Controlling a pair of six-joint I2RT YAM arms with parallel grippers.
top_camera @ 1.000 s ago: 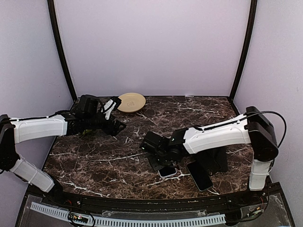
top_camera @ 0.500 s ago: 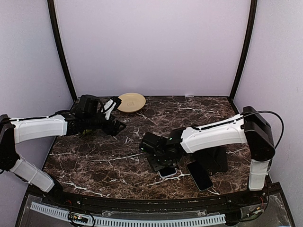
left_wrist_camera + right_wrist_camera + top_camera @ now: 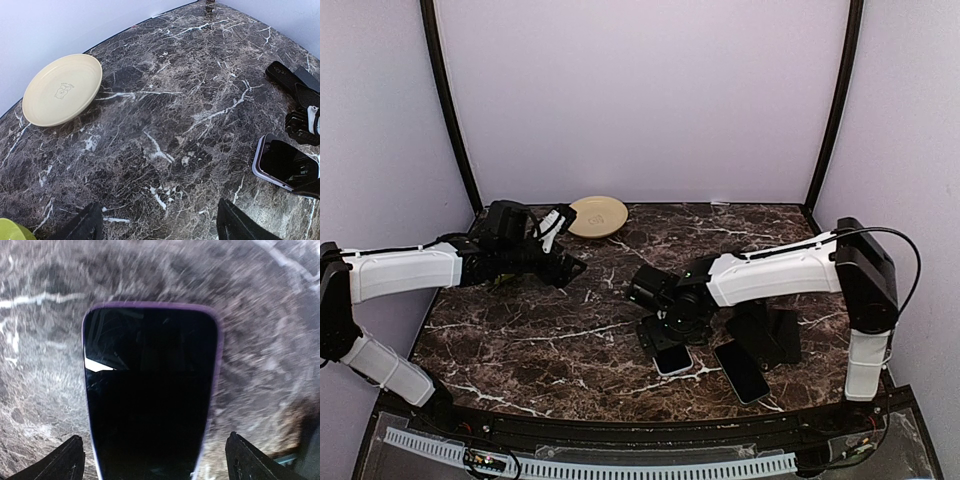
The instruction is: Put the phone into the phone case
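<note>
The right gripper lowers onto the phone's lilac-rimmed body [image 3: 673, 361] [image 3: 149, 452] next and closes across its long sides, since the phone lies flat below, between the open fingertips.
A phone [image 3: 150, 390] with a dark screen and a lilac rim lies flat on the marble near the table's front edge [image 3: 673, 359], and also shows in the left wrist view [image 3: 285, 162]. Whether that rim is the phone case I cannot tell. A flat glossy black slab [image 3: 741, 371] lies just right of it. My right gripper [image 3: 660, 333] hovers over the phone's far end, open, its fingertips wide on either side and holding nothing [image 3: 154, 440]. My left gripper [image 3: 570, 265] is open over bare marble at the back left [image 3: 159, 207].
A cream plate [image 3: 598, 215] sits at the back of the table, seen too in the left wrist view [image 3: 62, 89]. A lime-green object [image 3: 9, 230] peeks in at that view's bottom left corner. The right arm's black base [image 3: 822, 415] stands right of the phone.
My right gripper has opened from nearly shut to wide, and its wrist has risen and drawn back a little from the phone. The phone lies still. The left arm has not moved.
</note>
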